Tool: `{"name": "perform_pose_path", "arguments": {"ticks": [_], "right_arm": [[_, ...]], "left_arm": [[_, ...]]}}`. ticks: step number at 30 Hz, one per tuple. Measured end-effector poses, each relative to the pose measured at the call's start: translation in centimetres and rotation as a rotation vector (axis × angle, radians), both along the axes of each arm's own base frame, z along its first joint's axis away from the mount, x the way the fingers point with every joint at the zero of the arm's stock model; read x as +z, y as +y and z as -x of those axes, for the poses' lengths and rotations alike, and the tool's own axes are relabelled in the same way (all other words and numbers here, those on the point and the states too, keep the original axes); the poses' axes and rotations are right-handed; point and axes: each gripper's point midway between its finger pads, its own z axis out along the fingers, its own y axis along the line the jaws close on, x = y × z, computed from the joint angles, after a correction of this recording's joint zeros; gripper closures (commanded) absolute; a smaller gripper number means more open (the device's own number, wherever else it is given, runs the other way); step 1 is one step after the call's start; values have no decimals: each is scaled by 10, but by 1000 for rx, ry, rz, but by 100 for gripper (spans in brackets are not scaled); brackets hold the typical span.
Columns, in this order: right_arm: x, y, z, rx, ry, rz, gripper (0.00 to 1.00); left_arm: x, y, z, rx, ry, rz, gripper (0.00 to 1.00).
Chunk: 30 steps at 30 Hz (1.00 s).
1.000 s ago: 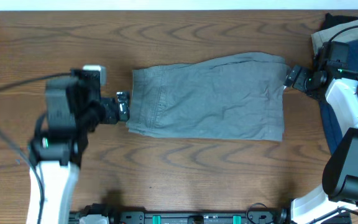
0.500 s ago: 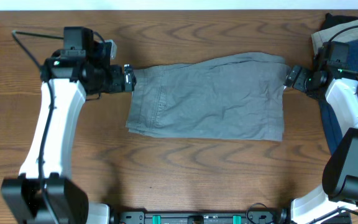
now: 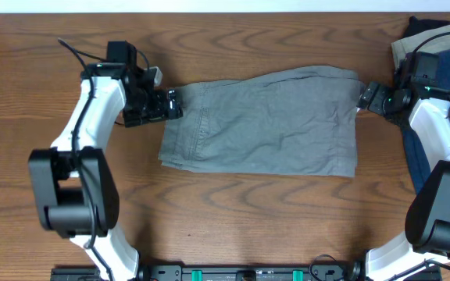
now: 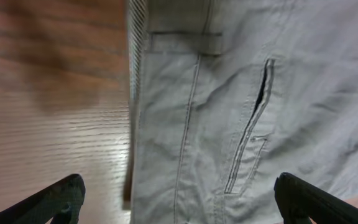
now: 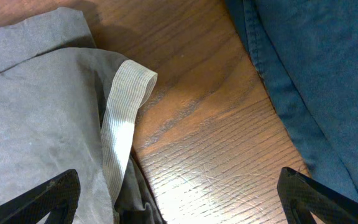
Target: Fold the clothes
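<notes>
I will next tilt and lower my left gripper onto the waistband edge between its open fingers, shifting toward the pocket slit [image 4: 261, 93].
The grey shorts [image 3: 264, 121] lie flat across the middle of the table, folded lengthwise. My left gripper [image 3: 173, 104] is open at their upper left corner; the left wrist view shows the waistband edge and a stitched pocket slit [image 4: 261, 93] between the wide-apart fingertips [image 4: 64, 199]. My right gripper [image 3: 365, 97] is open at the shorts' upper right corner. In the right wrist view a striped pale inner strip [image 5: 124, 124] of the grey fabric lies between the fingertips [image 5: 55, 196], over bare wood. Neither gripper holds anything.
A pile of clothes sits at the right edge: a navy piece [image 3: 418, 160], which shows in the right wrist view [image 5: 316, 74], a tan piece [image 3: 412, 47] and a black piece [image 3: 424, 26]. The wooden table [image 3: 248, 218] extends around the shorts.
My left arm swung from the left front up to the shorts' upper left corner and moved right over the fabric edge. The right arm and the shorts have not moved.
</notes>
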Motion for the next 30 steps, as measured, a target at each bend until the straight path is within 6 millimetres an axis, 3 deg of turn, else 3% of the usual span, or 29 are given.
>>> {"name": "perform_pose_path", "arguments": {"ticks": [5,11,19,27,29,30], "right_arm": [[0,0,0,0,0,0,1],[0,0,0,0,0,0,1],[0,0,0,0,0,0,1],[0,0,0,0,0,0,1],[0,0,0,0,0,0,1],[0,0,0,0,0,0,1]], "left_arm": [[-23,-8,4,-22,66,77,2],[-48,2,7,7,136,134,2],[-44,5,3,7,112,250,2],[-42,-30,11,-52,108,385,1],[-41,-40,13,-73,100,411,11],[-41,-44,14,-80,100,419,28]]}}
